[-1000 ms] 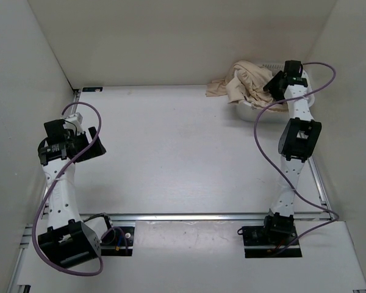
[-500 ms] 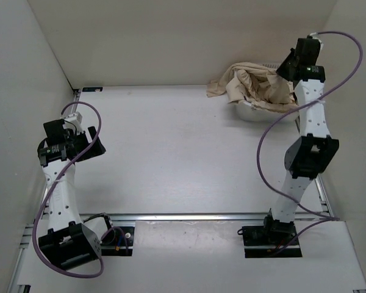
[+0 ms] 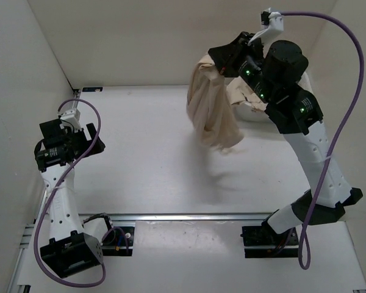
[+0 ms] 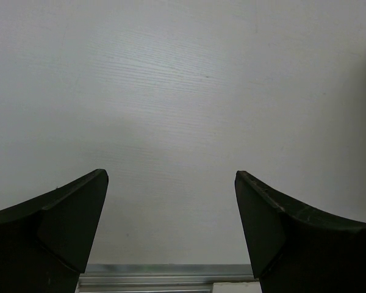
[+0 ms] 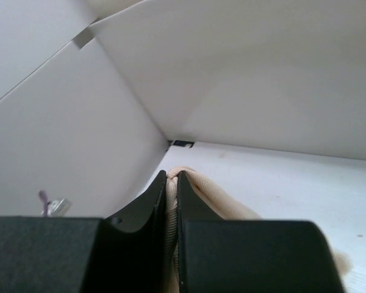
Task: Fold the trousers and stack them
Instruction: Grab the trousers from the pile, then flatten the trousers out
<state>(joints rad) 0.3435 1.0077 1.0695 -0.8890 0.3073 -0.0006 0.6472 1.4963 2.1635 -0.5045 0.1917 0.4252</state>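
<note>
I will carry the hanging trousers in my right gripper away from the white basket next. I will bring them down over the table's middle (image 3: pixel 172 151), which is bare, and let go of them.
Beige trousers (image 3: pixel 212 110) hang in the air over the back right of the table, pinched at the top by my right gripper (image 3: pixel 215 61), which is shut on them. In the right wrist view the cloth (image 5: pixel 195 183) is squeezed between the two black fingers (image 5: pixel 149 207) of the right gripper (image 5: pixel 171 176). More beige cloth (image 3: pixel 241 94) lies in the white basket (image 3: pixel 251 113), hanging over its rim. My left gripper (image 3: pixel 96 143) is at the left side of the table, open and holding nothing; its wrist view shows only bare table between the left gripper's (image 4: pixel 171 177) spread fingers.
White walls close in the table on the left, back and right. A metal rail (image 3: pixel 195 216) runs along the near edge, seen too in the left wrist view as the rail (image 4: pixel 165 271). The white basket stands at the back right corner.
My right gripper closed on the trousers in the basket, then lifted and swung left, pulling them up out of the basket. The left arm has barely moved.
</note>
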